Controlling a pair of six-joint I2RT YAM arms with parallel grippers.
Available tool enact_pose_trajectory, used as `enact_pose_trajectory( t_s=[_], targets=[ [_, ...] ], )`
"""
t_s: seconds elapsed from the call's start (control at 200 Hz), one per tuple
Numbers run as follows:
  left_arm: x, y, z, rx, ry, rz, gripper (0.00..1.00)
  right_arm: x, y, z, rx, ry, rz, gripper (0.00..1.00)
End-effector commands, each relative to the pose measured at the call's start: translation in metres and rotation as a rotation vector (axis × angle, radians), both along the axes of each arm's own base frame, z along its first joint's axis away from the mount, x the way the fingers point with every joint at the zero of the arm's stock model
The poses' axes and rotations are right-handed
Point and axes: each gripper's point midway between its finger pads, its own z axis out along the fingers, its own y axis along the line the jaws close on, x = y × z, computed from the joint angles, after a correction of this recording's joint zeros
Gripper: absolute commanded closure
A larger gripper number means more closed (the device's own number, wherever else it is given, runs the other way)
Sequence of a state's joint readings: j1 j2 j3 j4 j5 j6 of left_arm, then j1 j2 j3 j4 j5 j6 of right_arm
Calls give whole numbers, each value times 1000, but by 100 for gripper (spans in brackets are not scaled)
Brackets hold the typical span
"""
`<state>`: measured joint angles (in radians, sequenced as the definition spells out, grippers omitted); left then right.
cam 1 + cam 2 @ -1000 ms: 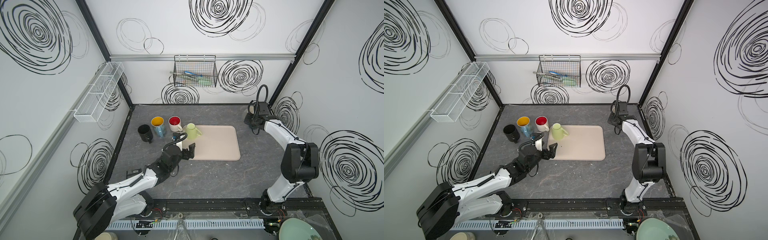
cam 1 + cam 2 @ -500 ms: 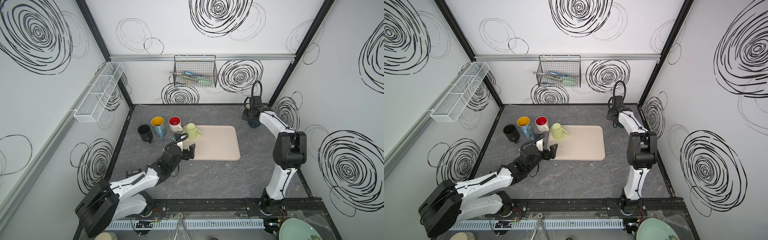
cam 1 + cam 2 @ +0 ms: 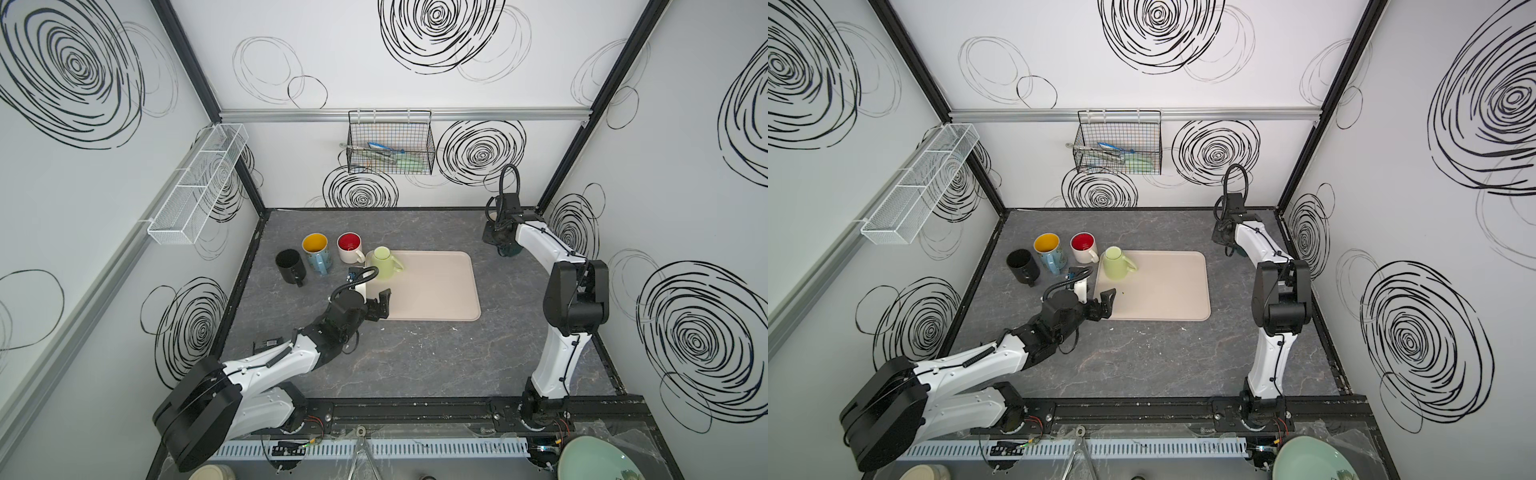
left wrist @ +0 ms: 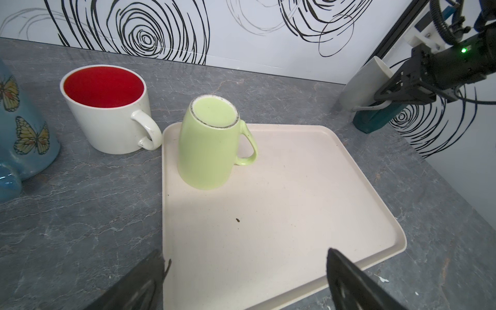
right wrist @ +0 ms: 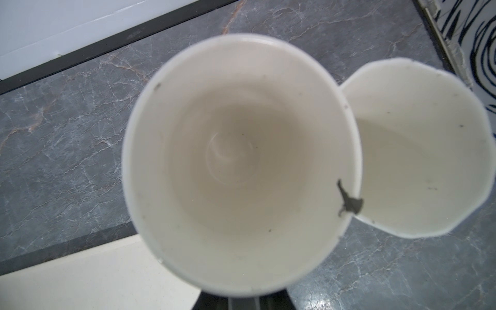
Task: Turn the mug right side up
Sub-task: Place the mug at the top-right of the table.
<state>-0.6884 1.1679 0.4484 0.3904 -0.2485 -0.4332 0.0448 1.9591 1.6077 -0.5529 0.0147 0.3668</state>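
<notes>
My right gripper moves down and toward the tray (image 3: 436,291) next and releases the white cup on the tabletop (image 3: 477,227) beside the teal cup, because that spot is clear.
The light green mug (image 3: 382,259) (image 3: 1115,262) stands upside down, base up, on the far left corner of the beige tray (image 3: 436,291) (image 4: 295,201), its handle toward the tray's middle. In the left wrist view the mug (image 4: 206,145) is well ahead of my left gripper (image 4: 244,255), which is open and empty over the tray's near left corner (image 3: 376,305). My right gripper (image 3: 498,241) is shut at the back right, over a teal cup (image 4: 375,120). Its fingers are hidden behind a white cup interior (image 5: 241,150).
A white mug with red inside (image 3: 349,247), a blue butterfly mug (image 3: 316,253) and a black mug (image 3: 290,266) stand left of the tray. The right gripper holds the white cup. A wire basket (image 3: 390,145) hangs on the back wall.
The right arm has swung its elbow inward, and its gripper has shifted slightly to the left. The left arm and the green mug have stayed still.
</notes>
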Motion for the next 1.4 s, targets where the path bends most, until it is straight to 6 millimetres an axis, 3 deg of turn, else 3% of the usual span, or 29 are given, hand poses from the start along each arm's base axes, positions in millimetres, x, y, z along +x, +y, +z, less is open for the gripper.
enact_pose_trajectory(
  t_s=[0.0, 0.36, 1.121, 1.241, 1.346, 1.391],
  targets=[
    [6, -5, 15, -15, -37, 2, 4, 14, -4, 30, -19, -82, -13, 100],
    [6, -6, 15, -14, -34, -3, 4, 21, 19, 41, 53, -143, 73, 100],
    [9, -11, 5, 15, 8, -15, 4, 28, 18, -9, -53, 6, 52, 100],
    [9, -10, 4, 15, 9, -11, 4, 28, 20, -12, -59, 18, 60, 52],
    [9, -10, 4, 18, 9, -9, 4, 27, 24, -7, -68, 15, 73, 25],
    [10, -10, 3, 19, 11, -9, 4, 26, 27, -2, -81, 1, 90, 22]
  ],
)
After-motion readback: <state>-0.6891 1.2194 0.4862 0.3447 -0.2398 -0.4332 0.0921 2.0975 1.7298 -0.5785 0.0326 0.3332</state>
